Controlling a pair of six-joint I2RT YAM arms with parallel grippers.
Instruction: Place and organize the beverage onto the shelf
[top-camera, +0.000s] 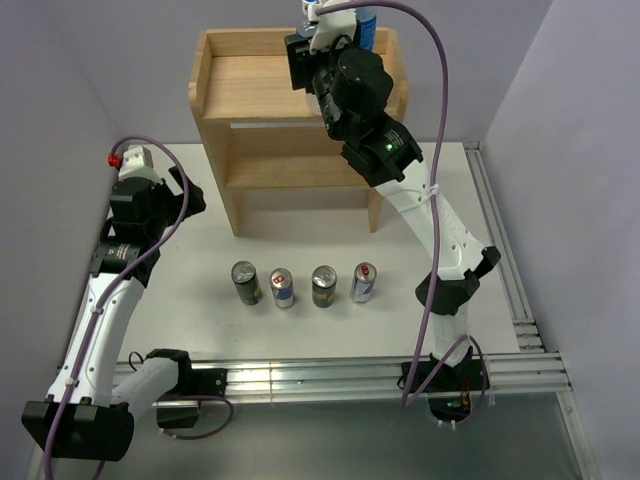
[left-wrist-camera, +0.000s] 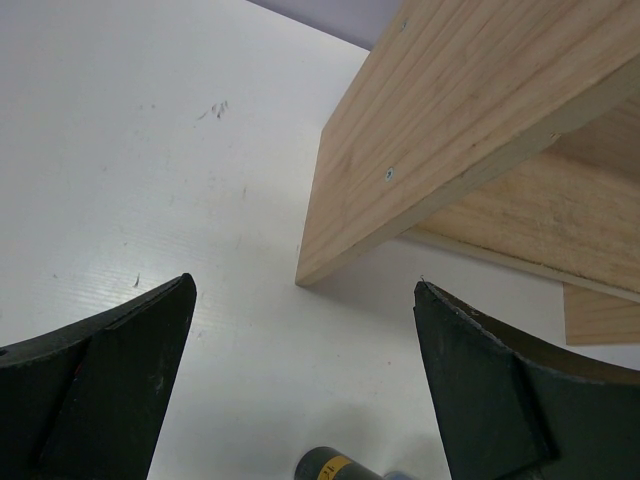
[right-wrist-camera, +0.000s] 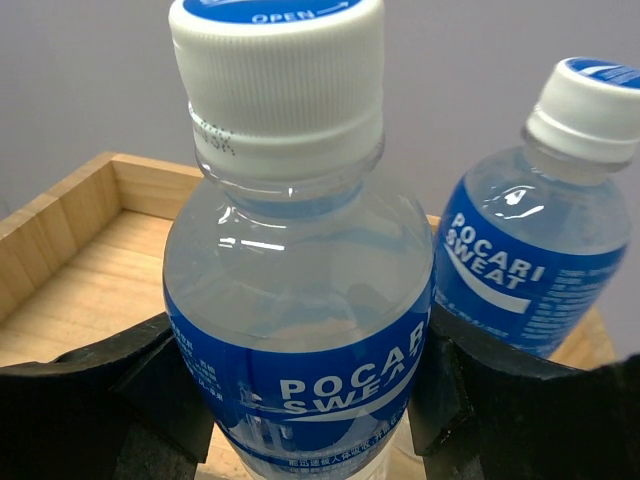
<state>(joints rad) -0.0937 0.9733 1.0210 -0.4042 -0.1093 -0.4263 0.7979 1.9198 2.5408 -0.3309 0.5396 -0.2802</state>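
The shelf's top board is below my right gripper. My right gripper needs to lower the bottle it is holding onto that board (top-camera: 311, 103) next, beside the second bottle, and then let go.
The light-wood shelf (top-camera: 250, 90) stands at the back of the table. My right gripper (top-camera: 318, 42) reaches over its top board and is shut on a Pocari Sweat bottle (right-wrist-camera: 300, 300) with a white cap, held upright. A second such bottle (right-wrist-camera: 530, 260) stands close to its right, near the back right of the top board (top-camera: 367, 25). Whether the held bottle rests on the board is hidden. Several cans (top-camera: 283, 288) stand in a row on the table in front of the shelf. My left gripper (left-wrist-camera: 304, 283) is open and empty, near the shelf's left side panel (left-wrist-camera: 420, 130).
The top board has a low raised rim (right-wrist-camera: 60, 215). The lower tier (top-camera: 290, 170) shows nothing on it. A dark can top (left-wrist-camera: 335, 466) shows just below my left fingers. Metal rails run along the near edge (top-camera: 330, 372) and right edge (top-camera: 500, 250). Walls close in on both sides.
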